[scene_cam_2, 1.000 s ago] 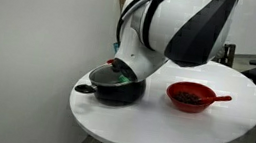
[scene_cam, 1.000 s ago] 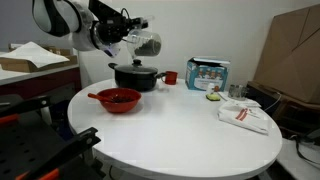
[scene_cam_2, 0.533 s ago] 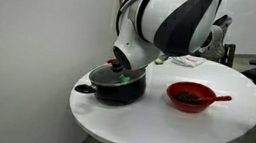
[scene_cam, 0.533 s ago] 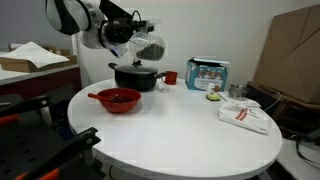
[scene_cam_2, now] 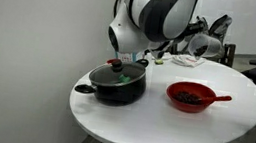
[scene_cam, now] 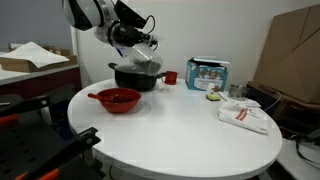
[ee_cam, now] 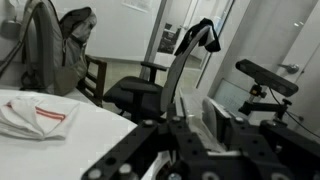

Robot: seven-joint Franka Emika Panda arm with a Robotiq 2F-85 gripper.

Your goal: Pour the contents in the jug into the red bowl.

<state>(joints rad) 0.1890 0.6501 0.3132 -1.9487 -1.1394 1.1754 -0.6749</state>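
Observation:
The tabletop between the bowl (scene_cam: 118, 99) and the white cloth is bare, so I will swing my gripper away from the pot, turn it downward, lower the jug there and let go of it.
My gripper (scene_cam: 142, 50) is shut on the clear jug (scene_cam: 147, 61) and holds it in the air above the table, in front of the black lidded pot (scene_cam: 135, 76). In an exterior view the gripper (scene_cam_2: 199, 28) and jug (scene_cam_2: 204, 48) hang beyond the red bowl (scene_cam_2: 193, 95). The red bowl (scene_cam: 118, 99) sits on the white table in front of the pot, with dark contents inside. In the wrist view the see-through jug (ee_cam: 181, 116) sits between my gripper's (ee_cam: 188, 132) fingers. The jug is tilted steeply.
The black pot (scene_cam_2: 116, 82) stands left of the bowl. A small red mug (scene_cam: 171, 77), a printed box (scene_cam: 208, 73) and a folded white cloth with red stripes (scene_cam: 243, 115) are on the round white table (scene_cam: 180, 140). Office chairs (ee_cam: 170, 70) stand beyond the table.
The arm has turned, carrying the jug a little lower over the table, in front of the pot. The bowl and pot have not moved.

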